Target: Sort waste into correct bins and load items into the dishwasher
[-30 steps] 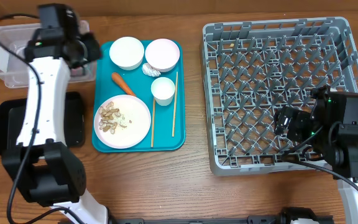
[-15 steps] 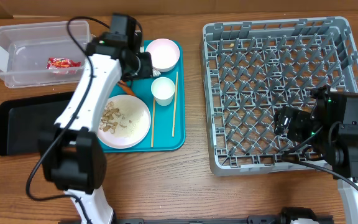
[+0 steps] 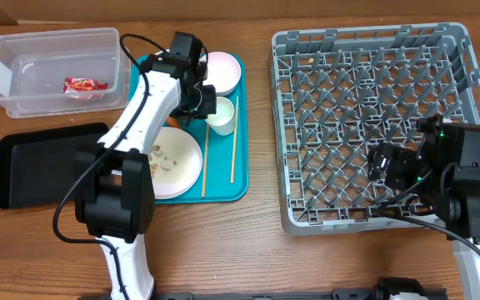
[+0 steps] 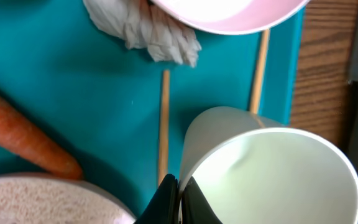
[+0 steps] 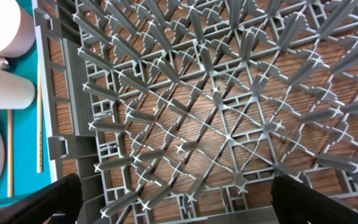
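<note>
The grey dish rack [image 3: 373,83] is empty, so I will lift my left gripper, turn it toward the rack and let go of the cup over the rack's wires nearest the teal tray.
My left gripper [image 3: 200,105] is over the teal tray. In the left wrist view it [image 4: 178,198] is shut on the rim of the small white cup [image 4: 272,174], one finger inside and one outside. The cup [image 3: 220,118] stands on the tray. A crumpled tissue [image 4: 145,28], a carrot [image 4: 23,140] and a pale-pink bowl [image 3: 222,71] lie near it. The plate [image 3: 180,158] holds nut shells [image 3: 158,152]. Two chopsticks [image 3: 233,142] lie beside the cup. The red wrapper [image 3: 84,85] lies in the clear tub [image 3: 7,92]. My right gripper [image 5: 179,208] is open over the grey dish rack [image 3: 373,83].
The black tray [image 3: 48,162] sits below the clear tub at the left. The teal tray [image 3: 227,190] lies between the bins and the rack. My left arm covers the second bowl and the carrot in the overhead view. The rack floor [image 5: 216,106] holds nothing.
My left arm has swung from over the clear tub to the teal tray and now pinches the cup's rim. The red wrapper now shows in the tub. The right arm has not moved.
</note>
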